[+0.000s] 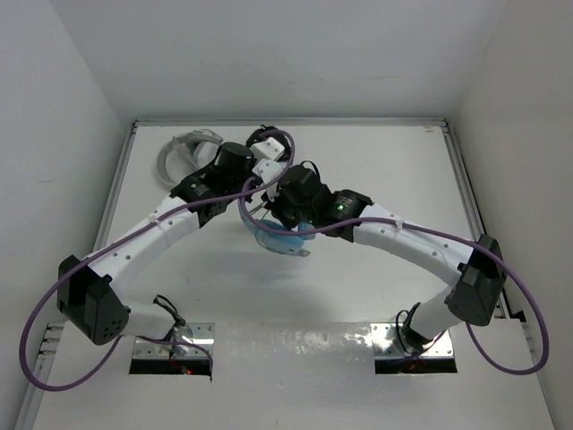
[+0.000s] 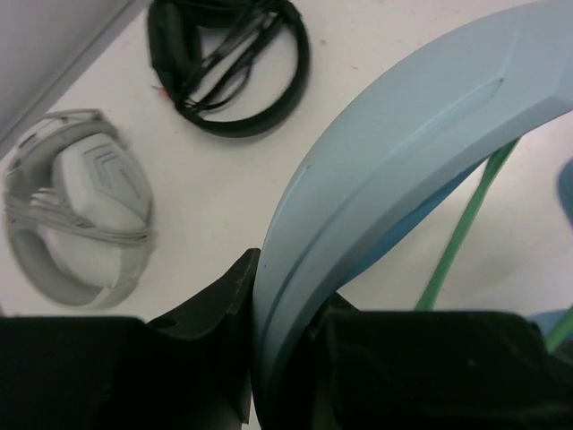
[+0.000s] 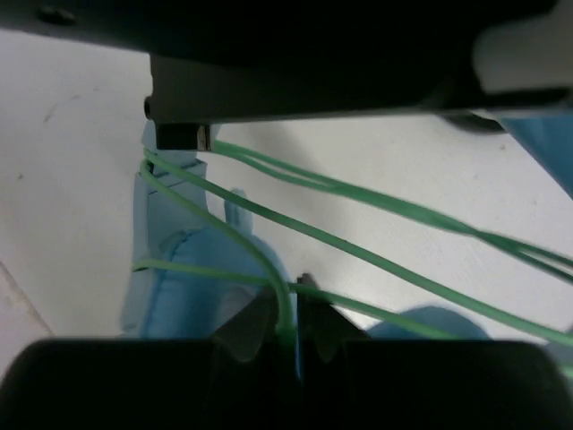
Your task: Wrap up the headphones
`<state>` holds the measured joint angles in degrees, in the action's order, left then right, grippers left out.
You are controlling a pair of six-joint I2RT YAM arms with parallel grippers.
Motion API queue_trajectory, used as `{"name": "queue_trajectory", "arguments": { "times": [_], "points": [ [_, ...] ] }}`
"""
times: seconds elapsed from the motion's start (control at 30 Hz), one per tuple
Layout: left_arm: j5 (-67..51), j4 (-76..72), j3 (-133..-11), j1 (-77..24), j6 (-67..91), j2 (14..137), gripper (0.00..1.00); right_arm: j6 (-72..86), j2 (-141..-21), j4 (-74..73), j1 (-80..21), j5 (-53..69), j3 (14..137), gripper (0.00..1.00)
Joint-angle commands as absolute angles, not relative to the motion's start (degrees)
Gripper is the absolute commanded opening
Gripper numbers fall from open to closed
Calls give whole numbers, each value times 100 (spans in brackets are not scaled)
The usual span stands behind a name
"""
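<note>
I will next pull my left gripper back and down to let go of the headband [image 2: 385,170] on bare tabletop below it toward my base, clear of the other headphones.
The light blue headphones [image 1: 285,240] are held up above the table's middle, mostly under both wrists. My left gripper [image 2: 277,358] is shut on their blue headband [image 2: 385,170], which arcs up to the right in the left wrist view. My right gripper [image 3: 288,327] is shut on the thin green cable [image 3: 260,255]. Several strands of that cable stretch across a padded ear cup [image 3: 192,269] and off to the right. A strand also shows in the left wrist view [image 2: 466,224]. In the top view both grippers meet over the headphones, and their fingers are hidden.
Grey-white headphones [image 2: 76,206] lie at the back left, also in the top view [image 1: 183,152]. Black headphones [image 2: 228,63] lie behind them near the back wall. White walls enclose the table on three sides.
</note>
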<state>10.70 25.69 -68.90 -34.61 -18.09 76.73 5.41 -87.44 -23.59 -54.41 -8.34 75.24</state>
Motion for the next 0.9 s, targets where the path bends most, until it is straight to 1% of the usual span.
{"name": "queue_trajectory", "arguments": {
  "times": [0.0, 0.1, 0.2, 0.23, 0.33, 0.37, 0.43, 0.53, 0.63, 0.67, 0.7, 0.77, 0.8, 0.87],
  "points": [
    [28, 3135, -7057, -3603, -1890, 7540, 0, 1046, -8525, -1907, -5036, -1561, 7427, 0],
    [192, 3760, -7469, -3604, -1758, 7883, 0, 1046, -8613, -2048, -5019, -2229, 7383, 0],
    [290, 4621, -8084, -3604, -1696, 8357, 0, 1028, -8648, -1969, -5010, -2627, 7164, 0],
    [264, 4988, -8338, -3604, -1679, 8567, 0, 1011, -8648, -1812, -5001, -2611, 7085, 0],
    [202, 5308, -8551, -3604, -1469, 8736, 0, 1046, -8640, -1461, -4992, -2356, 6716, 3],
    [193, 5317, -8552, -3604, -1398, 8754, 0, 1124, -8614, -1398, -4992, -2277, 6541, 6],
    [158, 5317, -8543, -3604, -1301, 8719, 0, 1300, -8570, -1223, -4983, -2145, 6373, 16],
    [316, 5378, -8543, -3612, -1283, 8754, 0, 1388, -8525, -1151, -4966, -1934, 6214, 20],
    [527, 5615, -8604, -3612, -1353, 8902, 0, 1424, -8517, -1221, -4966, -1706, 6170, 32],
    [614, 5677, -8613, -3612, -1371, 8938, 0, 1433, -8490, -1239, -4975, -1662, 6144, 37],
    [650, 5730, -8596, -3621, -1388, 8973, 0, 1433, -8455, -1248, -4966, -1583, 6126, 44],
    [764, 5783, -8508, -3630, -1415, 9000, 0, 1424, -8332, -1353, -4975, -1495, 6135, 54],
    [791, 5775, -8447, -3621, -1415, 8991, 0, 1433, -8289, -1406, -4966, -1494, 6152, 61],
    [835, 5748, -8262, -3621, -1441, 8982, 0, 1424, -8130, -1555, -4966, -1433, 6213, 70]
  ]
}}
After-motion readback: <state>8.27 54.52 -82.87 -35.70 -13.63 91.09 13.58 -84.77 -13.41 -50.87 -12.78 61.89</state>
